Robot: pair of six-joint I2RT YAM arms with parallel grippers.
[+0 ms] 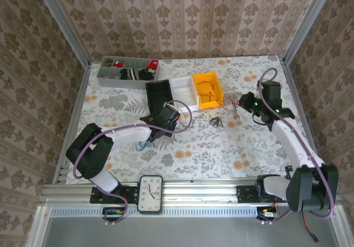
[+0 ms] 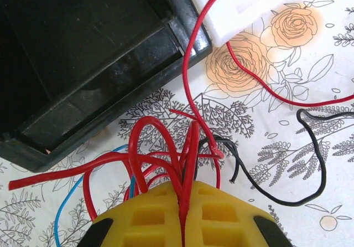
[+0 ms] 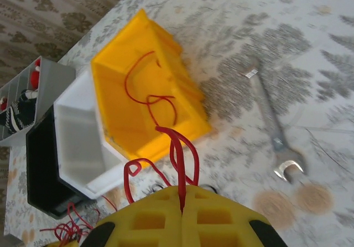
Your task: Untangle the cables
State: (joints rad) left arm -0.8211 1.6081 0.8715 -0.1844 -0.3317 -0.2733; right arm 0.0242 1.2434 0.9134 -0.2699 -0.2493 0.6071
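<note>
Another red cable is already in the yellow bin. My right gripper will carry the loop outward over the yellow bin and let go of it there.
My left gripper (image 2: 183, 196) is shut on a curly bundle of red cable (image 2: 152, 147) lying on the floral cloth just in front of the black bin (image 2: 83, 64). A black cable (image 2: 312, 166) curls to its right and a thin blue cable (image 2: 62, 214) runs off to its left. One red strand climbs over the white bin (image 2: 243, 9). My right gripper (image 3: 181, 196) is shut on a loop of red cable (image 3: 178, 147), held above the cloth near the yellow bin (image 3: 182, 94). Another red cable (image 3: 149, 94) lies inside that bin. From above, the left gripper (image 1: 166, 118) sits mid-table and the right gripper (image 1: 242, 100) to its right.
A steel wrench (image 3: 272, 128) lies on the cloth right of the yellow bin. The grey divided tray (image 1: 126, 70) stands at the back left. A small black tangle (image 1: 215, 119) lies between the grippers. A clock (image 1: 150, 193) sits on the front rail.
</note>
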